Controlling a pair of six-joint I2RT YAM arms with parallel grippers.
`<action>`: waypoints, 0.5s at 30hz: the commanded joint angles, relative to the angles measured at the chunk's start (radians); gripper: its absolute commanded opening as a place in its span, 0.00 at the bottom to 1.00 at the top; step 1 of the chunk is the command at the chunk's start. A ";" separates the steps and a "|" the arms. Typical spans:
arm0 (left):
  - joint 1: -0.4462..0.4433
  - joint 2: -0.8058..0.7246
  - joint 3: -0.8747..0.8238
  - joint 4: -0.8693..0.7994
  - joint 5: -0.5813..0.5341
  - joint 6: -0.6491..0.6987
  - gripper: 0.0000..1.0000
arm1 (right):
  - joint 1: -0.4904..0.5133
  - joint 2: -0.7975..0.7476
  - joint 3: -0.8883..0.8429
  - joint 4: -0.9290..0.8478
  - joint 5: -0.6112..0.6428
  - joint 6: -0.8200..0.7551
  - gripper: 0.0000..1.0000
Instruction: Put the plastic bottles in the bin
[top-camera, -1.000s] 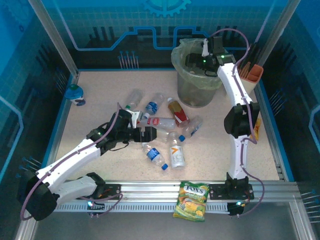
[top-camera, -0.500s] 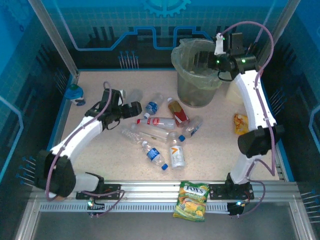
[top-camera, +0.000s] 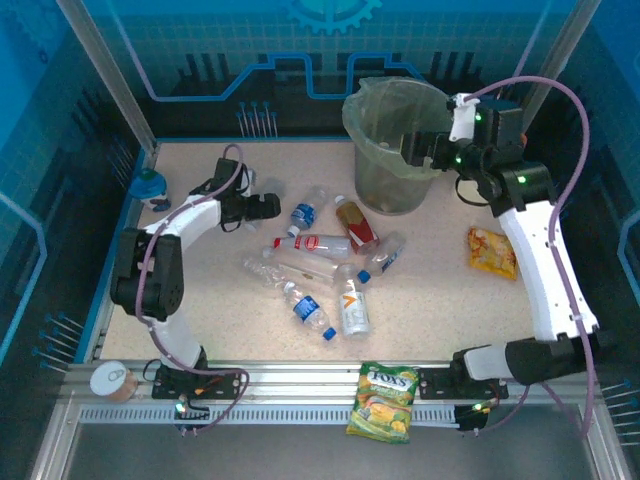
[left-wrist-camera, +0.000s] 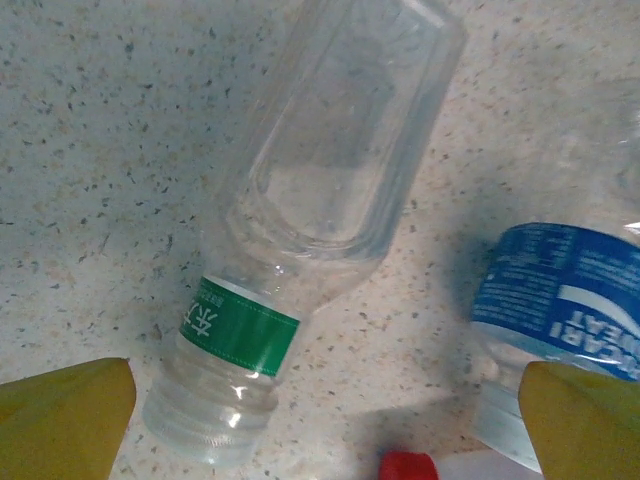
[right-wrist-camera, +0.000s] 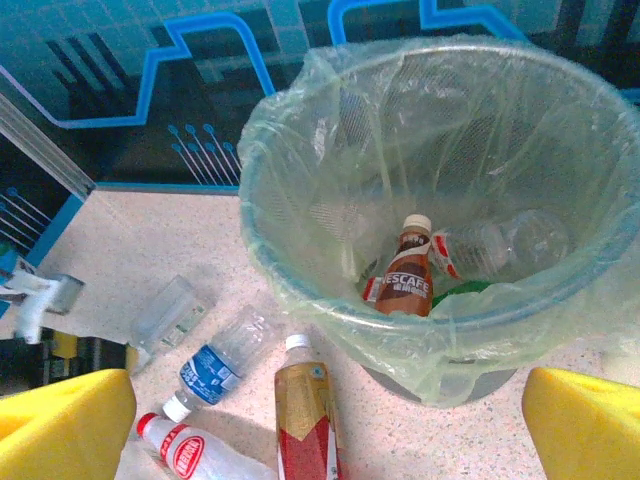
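Note:
The clear green-label bottle (left-wrist-camera: 310, 200) lies at a slant below the open yellow fingers, so the robot's left gripper needs to turn in line with it and go down onto the bottle's green label (left-wrist-camera: 240, 326).
Several plastic bottles lie loose mid-table: a blue-label one (top-camera: 305, 213), a gold and red one (top-camera: 355, 222), a red-label one (top-camera: 315, 243), a clear one (top-camera: 285, 268) and others. My left gripper (top-camera: 266, 207) (left-wrist-camera: 325, 430) hangs open just above a clear green-label bottle (left-wrist-camera: 310, 200), with its yellow fingers (left-wrist-camera: 60, 420) on either side of the bottle's lower end. The bin (top-camera: 372, 172) (right-wrist-camera: 300, 270) stands at the back and holds a brown bottle (right-wrist-camera: 406, 280) and a clear one (right-wrist-camera: 500, 243). My right gripper (top-camera: 412, 150) (right-wrist-camera: 325, 430) is open and empty at the bin's right rim.
A FOX'S candy bag (top-camera: 383, 402) lies on the front rail, and a tin can (top-camera: 112, 380) sits at the front left corner. An orange snack bag (top-camera: 490, 250) lies at the right. A small teal-capped bottle (top-camera: 150, 187) stands by the left wall.
My left arm has swung back and left, carrying its gripper from the pile's middle to the green-label bottle. My right arm has swung right, drawing its gripper off the bin's centre.

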 joint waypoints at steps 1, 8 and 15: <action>0.004 0.051 0.047 0.017 0.017 0.045 0.99 | -0.002 -0.015 -0.036 -0.019 -0.028 0.004 1.00; 0.006 0.124 0.112 -0.031 0.007 0.055 0.99 | -0.007 -0.050 -0.090 -0.009 -0.097 0.038 1.00; 0.003 0.160 0.139 -0.128 -0.008 0.044 0.99 | -0.013 -0.080 -0.134 0.009 -0.097 0.055 1.00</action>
